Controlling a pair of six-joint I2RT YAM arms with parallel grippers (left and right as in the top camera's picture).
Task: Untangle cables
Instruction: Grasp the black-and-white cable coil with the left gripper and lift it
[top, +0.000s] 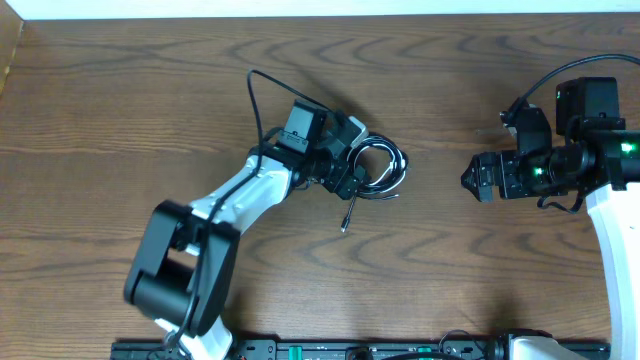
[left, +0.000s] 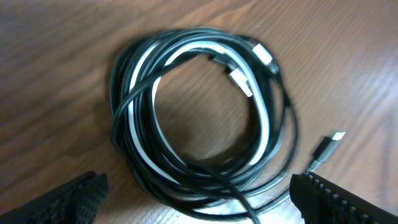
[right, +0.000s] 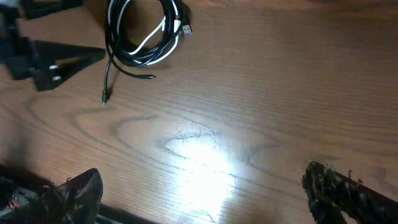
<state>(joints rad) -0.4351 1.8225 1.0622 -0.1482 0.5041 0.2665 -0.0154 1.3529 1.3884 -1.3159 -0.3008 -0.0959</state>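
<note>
My left gripper is open, with its fingers on either side of the coil's near edge, where cords run bunched. It should move down onto that edge and close.
The cables (top: 380, 168) lie coiled in a small bundle of black cords and one white cord on the wooden table. In the left wrist view the coil (left: 199, 109) fills the frame, with white plug ends near its top and a loose plug (left: 328, 144) at the right. My left gripper (left: 199, 202) is open, its fingertips on either side of the coil's near edge. My right gripper (right: 202, 193) is open and empty over bare table, well to the right of the coil (right: 146, 31).
A loose black cord end (top: 346, 215) trails from the coil toward the table's front. A thicker black lead (top: 255, 100) arcs up from the left arm. The right arm (top: 560, 160) sits at the table's right side.
</note>
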